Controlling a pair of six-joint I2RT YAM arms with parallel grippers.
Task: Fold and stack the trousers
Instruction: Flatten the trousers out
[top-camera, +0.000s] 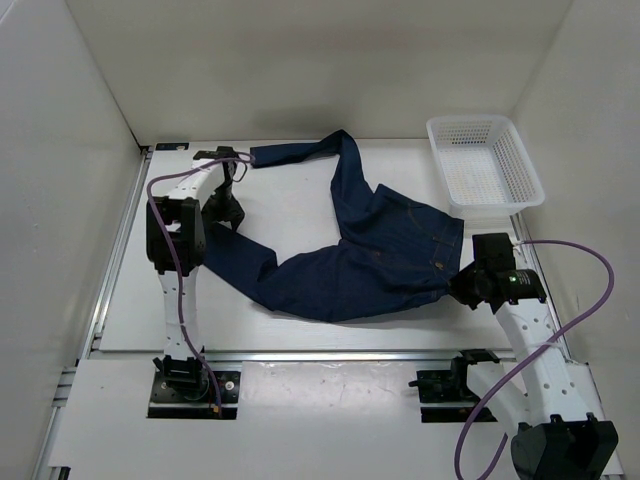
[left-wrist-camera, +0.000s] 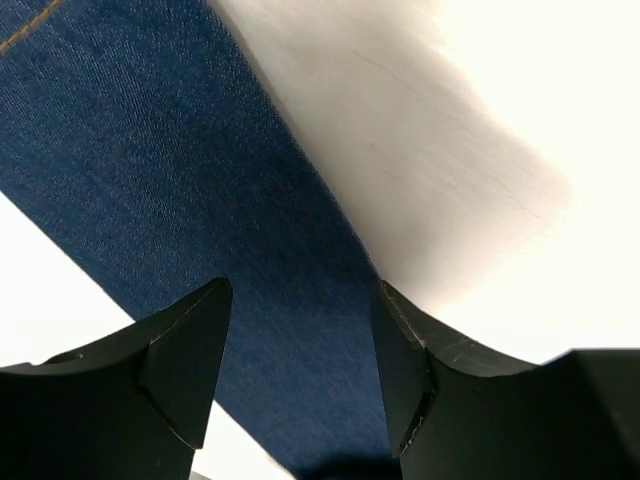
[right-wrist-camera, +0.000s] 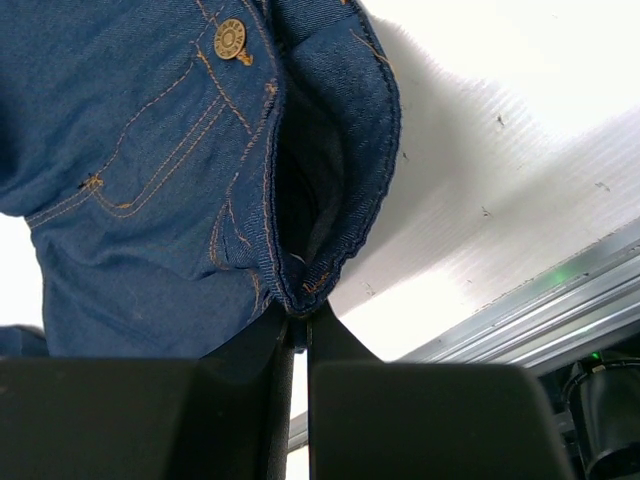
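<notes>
The right gripper lifts and pulls over the bare tabletop to its right in the top view next and releases the waistband edge, since the trousers' waist bunches.
The dark navy trousers (top-camera: 380, 255) lie spread on the white table. The waist is at the right. One leg runs to the far left back, the other to the left front. My right gripper (top-camera: 463, 284) is shut on the waistband edge (right-wrist-camera: 300, 295), beside a metal button (right-wrist-camera: 229, 39) and tan pocket stitching. My left gripper (top-camera: 233, 218) stands over the end of the left front leg. In the left wrist view its jaws (left-wrist-camera: 300, 300) are open, and a strip of the denim leg (left-wrist-camera: 170, 180) passes between the fingers.
A white plastic basket (top-camera: 485, 160) stands at the back right corner. White walls enclose the table on three sides. A metal rail (right-wrist-camera: 560, 300) runs along the table's near edge by the right gripper. Purple cables hang from both arms.
</notes>
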